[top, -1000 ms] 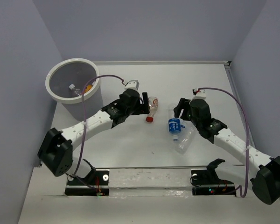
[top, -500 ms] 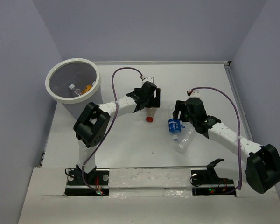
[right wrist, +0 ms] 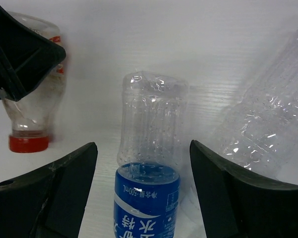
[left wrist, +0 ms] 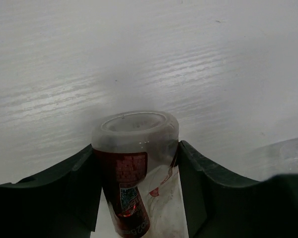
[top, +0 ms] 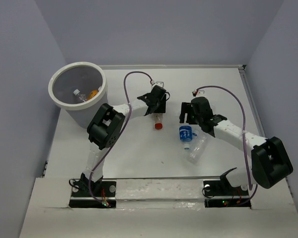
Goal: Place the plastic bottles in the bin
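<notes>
My right gripper will next move down onto the clear base end (right wrist: 154,106) of the blue-labelled bottle below it, because its open fingers have the bottle between them.
The red-capped bottle (top: 159,121) lies on the table, cap toward me. My left gripper (top: 157,109) is shut on its base end, and both dark fingers (left wrist: 64,193) press the bottle (left wrist: 136,148). My right gripper (top: 187,118) stands open over the base of the blue-labelled bottle (top: 185,134). In the right wrist view that bottle (right wrist: 149,168) lies between the jaws with a gap on each side. A clear unlabelled bottle (top: 197,148) lies beside it. The bin (top: 51,88) at far left holds a clear bottle (top: 79,95) and a yellow-orange one (top: 93,92).
Purple-grey walls close in the white table on three sides. A raised table edge (top: 246,82) runs along the right. Both arm bases sit on a strip at the near edge (top: 159,191). In the right wrist view, the left gripper's finger (right wrist: 20,49) is close by.
My left arm came down and a little right from just left of the red-capped bottle onto it, and its jaws closed on it. My right gripper moved away from me to the blue-labelled bottle's base and opened wider.
</notes>
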### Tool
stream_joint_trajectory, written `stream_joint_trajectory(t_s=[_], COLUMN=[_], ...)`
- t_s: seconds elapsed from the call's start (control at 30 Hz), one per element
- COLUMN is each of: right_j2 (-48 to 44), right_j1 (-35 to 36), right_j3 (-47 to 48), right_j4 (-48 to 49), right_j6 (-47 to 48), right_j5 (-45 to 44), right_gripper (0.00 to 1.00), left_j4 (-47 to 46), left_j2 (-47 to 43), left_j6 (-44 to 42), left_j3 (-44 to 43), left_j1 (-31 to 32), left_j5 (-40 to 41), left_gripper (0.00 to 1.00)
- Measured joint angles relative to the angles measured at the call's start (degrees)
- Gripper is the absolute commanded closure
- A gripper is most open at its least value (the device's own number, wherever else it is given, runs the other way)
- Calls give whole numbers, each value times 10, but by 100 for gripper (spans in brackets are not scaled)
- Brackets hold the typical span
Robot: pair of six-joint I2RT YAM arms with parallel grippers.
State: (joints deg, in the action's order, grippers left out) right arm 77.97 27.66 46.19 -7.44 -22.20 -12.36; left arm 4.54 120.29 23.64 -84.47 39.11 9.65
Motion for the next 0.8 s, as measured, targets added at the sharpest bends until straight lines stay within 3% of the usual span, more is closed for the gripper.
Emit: stream_joint_trajectory(t_s=[0.03, 0.17, 0.37, 0.67, 0.8], right_j2=[7, 26, 62, 139, 173], right_j1=[0, 0, -5, -7, -7], right_j3=[3, 7, 26, 78, 88], right_j4=[0, -1, -5, -8, -9], right_j6=[1, 5, 12, 18, 19], right_j5=[0, -1, -1, -1, 0], right_gripper=[19, 16, 16, 19, 22], left_j4=[-2, -20, -21, -14, 5], left_j2=[0, -2, -77, -358, -451], left_j6=[-4, -6, -6, -22, -35], left_j3=[0, 10, 79, 92, 66], left_j1=[-2, -10, -17, -26, -85], left_j5=[-1, -7, -11, 13, 36], left_gripper=[62, 80, 81, 80, 80])
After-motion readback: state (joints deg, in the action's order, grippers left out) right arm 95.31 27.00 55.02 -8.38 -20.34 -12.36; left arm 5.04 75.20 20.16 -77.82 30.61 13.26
